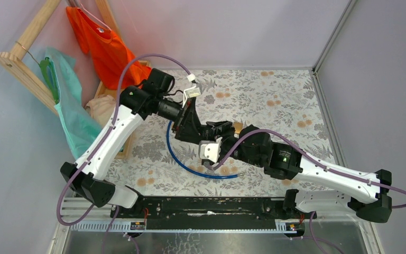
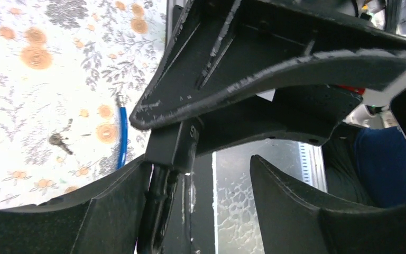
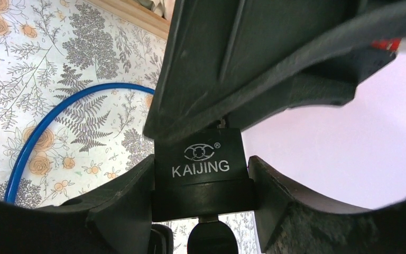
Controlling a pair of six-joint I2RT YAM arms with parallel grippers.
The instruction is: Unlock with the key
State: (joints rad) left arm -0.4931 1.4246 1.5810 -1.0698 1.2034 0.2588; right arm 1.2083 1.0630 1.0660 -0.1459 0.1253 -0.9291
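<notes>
The padlock needs to go down next onto the cloth inside the blue cable's curve below, so I can release it. My right gripper should first pull clear of the left gripper crowding it and tip downward.
The black padlock body, marked KAIJING, is clamped between my right gripper's fingers, held above the floral cloth. The key's black head hangs under the padlock with its blade in the keyhole; nothing holds the key. My left gripper faces the right one from the other side. Its jaws stand apart, and a black stem from the padlock lies against the left finger only. In the top view both grippers, left and right, meet mid-table and hide the lock.
A blue cable curves on the cloth under the grippers; it also shows in the right wrist view. Small loose keys lie on the cloth. A wooden rack with an orange shirt and teal garment stands far left.
</notes>
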